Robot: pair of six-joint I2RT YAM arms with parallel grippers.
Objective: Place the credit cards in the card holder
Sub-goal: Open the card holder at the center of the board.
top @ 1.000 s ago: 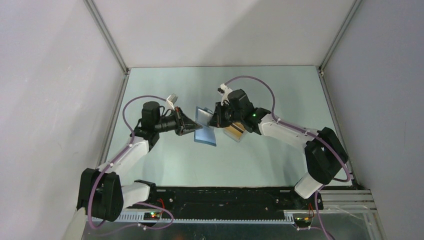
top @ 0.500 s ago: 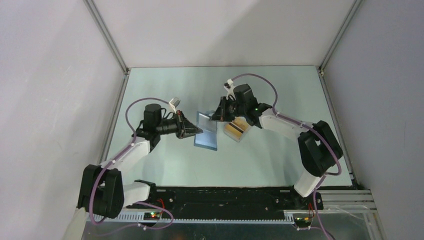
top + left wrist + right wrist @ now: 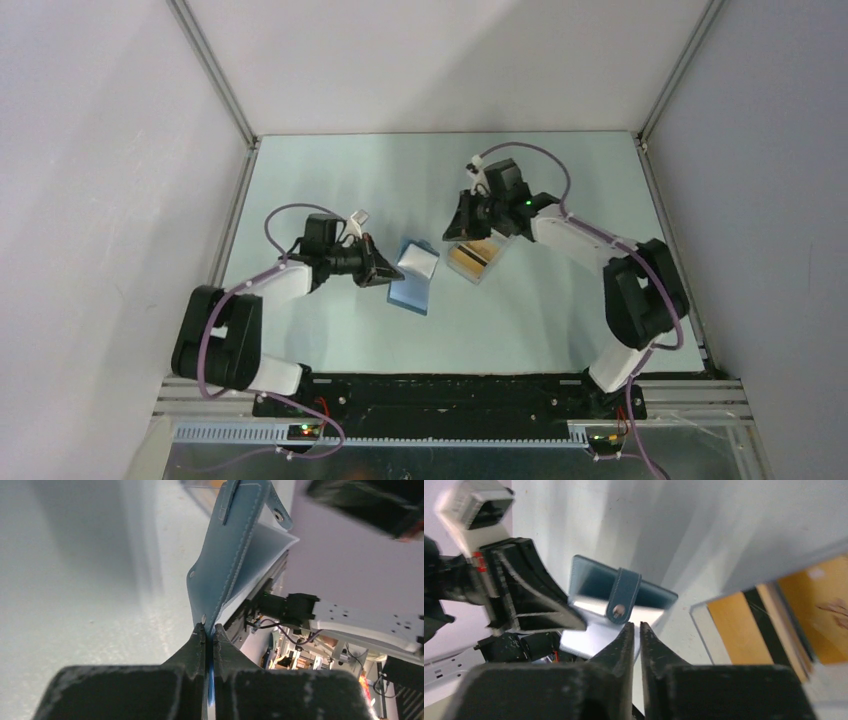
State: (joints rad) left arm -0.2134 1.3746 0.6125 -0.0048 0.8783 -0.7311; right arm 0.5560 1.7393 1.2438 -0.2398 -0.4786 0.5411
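The left gripper lowers the card holder's edge onto the tabletop next and releases it, since the tabletop is below the gripper.
The blue card holder (image 3: 409, 290) is half open above the table, one cover raised. My left gripper (image 3: 388, 272) is shut on the edge of that cover; in the left wrist view the holder (image 3: 235, 555) rises from between my shut fingers (image 3: 197, 645). My right gripper (image 3: 456, 232) is empty and starting to open, just right of the holder and by the far-left corner of the clear tray. In the right wrist view its tips (image 3: 636, 626) hang just below the holder's snap strap (image 3: 622, 600). Yellow-orange credit cards (image 3: 468, 257) with a dark stripe lie in the tray, also seen in the right wrist view (image 3: 734, 625).
The clear plastic tray (image 3: 484, 270) sits right of the holder, under the right wrist. Grey walls with metal rails enclose the table on the left, back and right. The arm bases and a black rail run along the near edge.
My left gripper has moved down with the holder's cover, tilting the holder. My right gripper has drawn away from the holder toward the back right, over the tray.
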